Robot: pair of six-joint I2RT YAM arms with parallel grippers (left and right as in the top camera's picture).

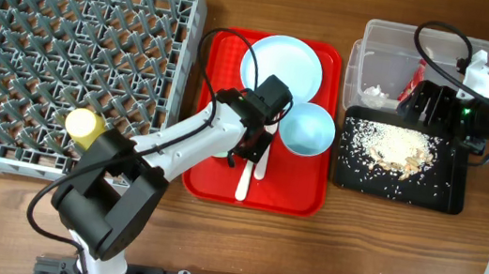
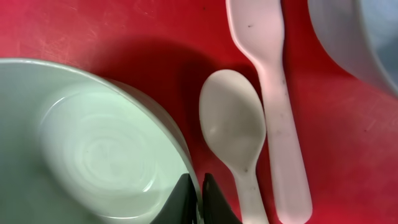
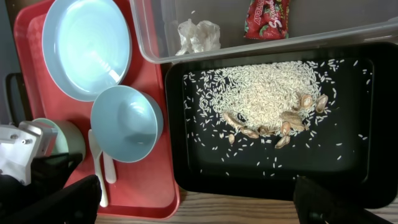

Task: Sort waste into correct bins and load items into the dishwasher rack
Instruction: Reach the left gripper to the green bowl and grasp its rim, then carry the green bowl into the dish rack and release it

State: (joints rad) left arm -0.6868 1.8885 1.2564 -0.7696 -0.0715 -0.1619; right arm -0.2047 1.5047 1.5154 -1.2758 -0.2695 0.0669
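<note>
The left gripper lifts over to the grey rack point(image 1: 10, 49) next and tilts. It then brings the pale green bowl down onto the rack's wires outward of the yellow cup, as those pegs stand empty.
My left gripper point(image 2: 199, 190) is shut on the rim of the pale green bowl point(image 2: 93, 143) on the red tray; in the overhead view the gripper point(image 1: 252, 136) hides the bowl. The white spoon point(image 2: 233, 127) and fork point(image 2: 277, 118) lie beside it. The white plate point(image 1: 282, 63) and light blue bowl point(image 1: 308, 129) sit on the same tray. The yellow cup point(image 1: 83, 124) stands in the grey rack point(image 1: 10, 49). The clear tub point(image 3: 348, 15) holds the red wrapper point(image 3: 267, 17) and white paper point(image 3: 199, 34). The black tray point(image 3: 373, 162) holds the rice crumbs point(image 3: 264, 93). My right gripper point(image 3: 199, 205) is open and empty above it.
The red serving tray point(image 1: 289, 190) lies between the rack and the black tray point(image 1: 440, 196). The clear tub point(image 1: 385, 42) stands at the back right, touching the black tray. Bare wooden table shows in front of the trays. Cables run over the tub and tray.
</note>
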